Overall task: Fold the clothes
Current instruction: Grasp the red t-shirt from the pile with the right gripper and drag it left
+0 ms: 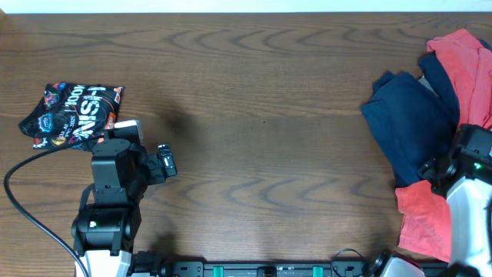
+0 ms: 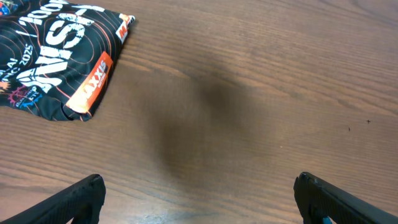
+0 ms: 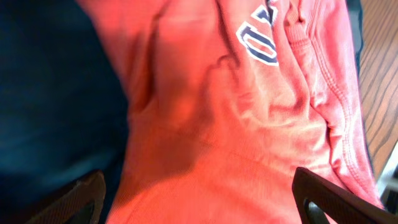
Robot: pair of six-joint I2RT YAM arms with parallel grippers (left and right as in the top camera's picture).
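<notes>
My right gripper goes straight down onto the cloth by the stitched seam next. The red T-shirt's hemmed fold (image 3: 200, 177) lies below it, between its spread fingers.
The coral-red T-shirt (image 1: 427, 211) lies crumpled at the table's right edge, partly under and around a dark navy garment (image 1: 407, 115). In the right wrist view the red shirt (image 3: 236, 124) fills the frame, with navy-and-white lettering (image 3: 258, 40) at the top and the navy garment (image 3: 56, 93) on the left. My right gripper (image 3: 199, 202) is open, its fingers spread just above the red cloth. My left gripper (image 2: 199, 199) is open and empty over bare wood at the table's left.
A small black folded bundle with white and orange lettering (image 1: 73, 115) lies at the far left, also in the left wrist view (image 2: 56, 50). A black cable (image 1: 31, 200) loops by the left arm. The wooden table (image 1: 261, 115) spans the view.
</notes>
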